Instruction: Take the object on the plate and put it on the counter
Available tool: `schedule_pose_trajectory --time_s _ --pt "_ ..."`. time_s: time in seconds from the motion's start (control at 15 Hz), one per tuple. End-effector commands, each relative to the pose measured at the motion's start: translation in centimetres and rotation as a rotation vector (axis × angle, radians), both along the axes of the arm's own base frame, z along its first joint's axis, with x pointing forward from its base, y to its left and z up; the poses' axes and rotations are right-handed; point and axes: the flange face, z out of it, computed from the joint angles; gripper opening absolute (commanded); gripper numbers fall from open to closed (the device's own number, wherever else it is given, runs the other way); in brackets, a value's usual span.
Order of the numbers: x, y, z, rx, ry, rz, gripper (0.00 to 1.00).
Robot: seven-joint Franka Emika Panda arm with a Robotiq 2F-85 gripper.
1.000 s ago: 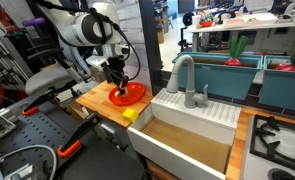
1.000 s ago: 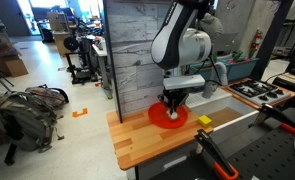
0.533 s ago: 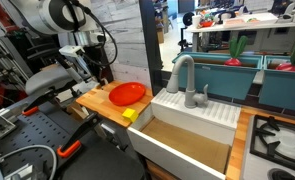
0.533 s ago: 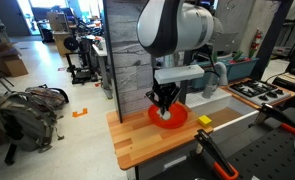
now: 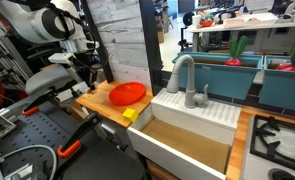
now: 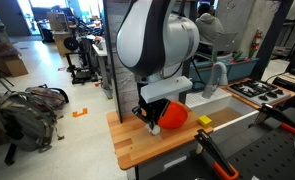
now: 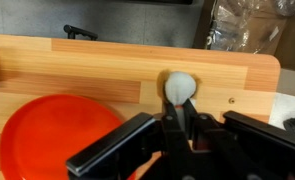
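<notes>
My gripper lowers the small pale cream lump [image 7: 179,85] next onto the bare wood beside the red-orange plate and will open to let it go, because that spot is clear.
In the wrist view my gripper [image 7: 177,101] is shut on the small pale cream lump [image 7: 179,85], held at the fingertips over the bare tan wooden counter [image 7: 107,62]. The red-orange plate [image 7: 55,135] lies lower left of the jaws with nothing on it. In an exterior view the gripper [image 5: 90,78] hangs low over the counter's end away from the sink, beside the plate [image 5: 127,94]. In an exterior view the gripper [image 6: 147,115] stands in front of the plate [image 6: 175,116]. I cannot tell whether the lump touches the wood.
A bright yellow block [image 5: 130,114] lies on the counter between the plate and the white sink basin [image 5: 192,135]; it also shows in an exterior view [image 6: 204,121]. A grey plank wall [image 5: 117,40] backs the counter. The counter's outer edge [image 7: 279,75] is close to the jaws.
The arm has moved from over the plate to the counter's end away from the sink, carrying the lump. The plate now shows no lump on it.
</notes>
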Motion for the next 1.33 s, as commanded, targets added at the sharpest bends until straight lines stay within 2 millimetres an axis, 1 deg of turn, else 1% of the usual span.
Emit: schedule_pose_trajectory --time_s 0.0,0.13,0.33,0.4,0.47,0.53,0.67,0.87,0.93,1.07,1.13,1.27 --pt "0.9 0.7 -2.5 -0.002 -0.03 0.036 0.03" --pt "1.3 0.9 -3.7 -0.004 -0.034 0.035 0.03" --pt "2.0 1.0 -4.9 -0.011 -0.036 0.031 0.03" --pt "2.3 1.0 -5.1 -0.014 -0.041 0.022 0.1" --pt "2.5 0.9 -5.4 -0.014 -0.04 0.017 0.37" --pt "2.6 0.9 -5.4 -0.015 -0.041 0.014 0.38" --pt "2.5 0.7 -5.1 -0.014 -0.045 0.009 0.51" --pt "1.9 0.7 -3.7 -0.018 -0.065 0.01 0.74" --pt "1.8 0.9 -2.8 -0.02 -0.068 0.01 0.81" --pt "1.0 1.4 -0.5 -0.021 -0.104 0.02 0.96" --pt "0.6 1.6 0.7 -0.022 -0.128 0.019 0.99" --pt "-0.4 1.9 2.9 -0.019 -0.166 0.013 1.0"
